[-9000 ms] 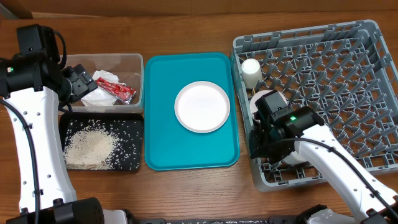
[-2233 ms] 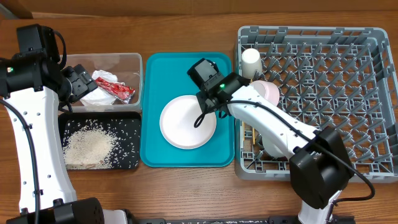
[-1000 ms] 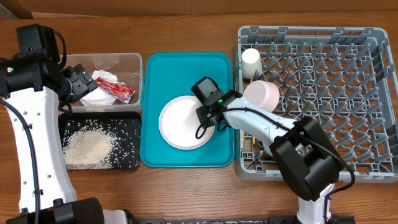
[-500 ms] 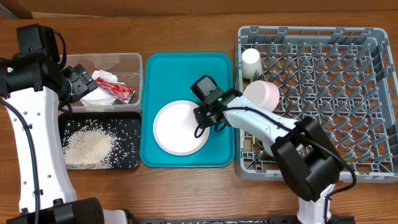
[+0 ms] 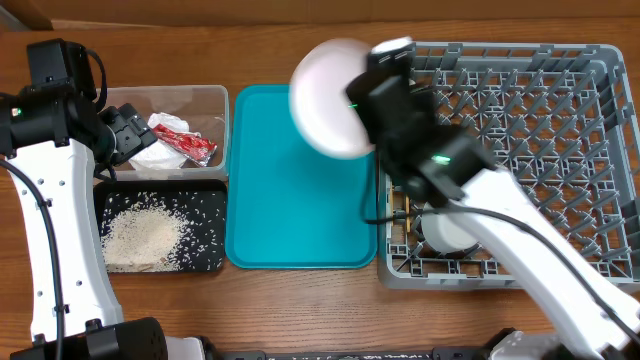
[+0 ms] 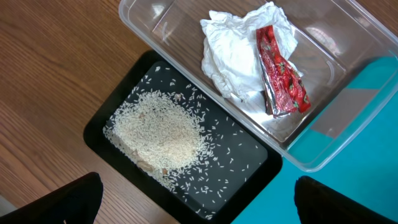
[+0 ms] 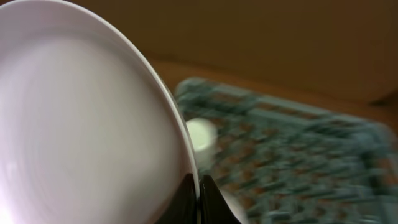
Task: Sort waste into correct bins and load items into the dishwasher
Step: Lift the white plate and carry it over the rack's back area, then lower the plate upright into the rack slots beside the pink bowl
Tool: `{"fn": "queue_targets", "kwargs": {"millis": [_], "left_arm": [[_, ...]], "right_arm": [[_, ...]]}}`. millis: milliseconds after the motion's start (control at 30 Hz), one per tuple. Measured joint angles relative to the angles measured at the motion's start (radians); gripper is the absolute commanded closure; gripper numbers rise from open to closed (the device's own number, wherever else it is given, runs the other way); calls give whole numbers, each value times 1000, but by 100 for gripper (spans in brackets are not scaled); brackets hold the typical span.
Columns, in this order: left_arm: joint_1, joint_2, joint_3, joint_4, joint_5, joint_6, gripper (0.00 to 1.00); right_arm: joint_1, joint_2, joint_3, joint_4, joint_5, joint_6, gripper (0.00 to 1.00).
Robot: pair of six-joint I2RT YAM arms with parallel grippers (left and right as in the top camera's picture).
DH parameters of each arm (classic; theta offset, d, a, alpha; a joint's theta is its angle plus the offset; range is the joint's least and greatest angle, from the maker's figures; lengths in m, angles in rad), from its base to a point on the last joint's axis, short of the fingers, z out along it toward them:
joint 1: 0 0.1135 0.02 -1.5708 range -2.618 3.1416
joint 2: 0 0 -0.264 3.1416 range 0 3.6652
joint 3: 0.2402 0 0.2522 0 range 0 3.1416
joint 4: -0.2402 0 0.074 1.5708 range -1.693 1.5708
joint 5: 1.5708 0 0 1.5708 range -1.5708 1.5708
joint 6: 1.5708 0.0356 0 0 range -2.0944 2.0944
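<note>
My right gripper swings over the rack's wires next and lowers the plate [image 5: 330, 92] to release it. The wires lie below it, to its right in the overhead view.
My right gripper [image 5: 363, 104] is shut on the rim of the white plate [image 5: 330, 92] and holds it high, on edge, over the back right part of the teal tray. In the right wrist view the closed gripper [image 7: 199, 186] pinches the plate's [image 7: 87, 124] edge, with the blurred rack [image 7: 298, 149] and a small white cup [image 7: 202, 135] beyond. My left gripper [image 6: 198, 205] hangs open above the black tray [image 6: 261, 177] of rice [image 6: 158, 134]. The clear tub [image 6: 323, 162] holds the white tissue [image 6: 233, 59] and the red wrapper [image 6: 280, 74].
The teal tray [image 5: 300, 200] lies bare between the bins and the rack. A pale bowl [image 5: 448, 232] sits in the rack's near left part, partly under my right arm. The left arm [image 5: 45, 190] stands along the table's left edge.
The right gripper closed on the white plate's rim and lifted it off the teal tray, up and toward the rack. The left arm has not moved.
</note>
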Motion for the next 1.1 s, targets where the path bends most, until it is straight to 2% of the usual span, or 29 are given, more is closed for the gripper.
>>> {"fn": "queue_targets", "kwargs": {"millis": [100, 200, 400, 1100], "left_arm": [[0, 0, 0, 0, 0, 0, 0], [0, 0, 0, 0, 0, 0, 0], [0, 0, 0, 0, 0, 0, 0], [0, 0, 0, 0, 0, 0, 0]], "right_arm": [[-101, -32, 4, 3, 226, -76, 96], [-211, -13, 4, -33, 326, -112, 96], [-388, 21, -11, -121, 331, -118, 96], [-376, 170, -53, -143, 262, -81, 96]]}}
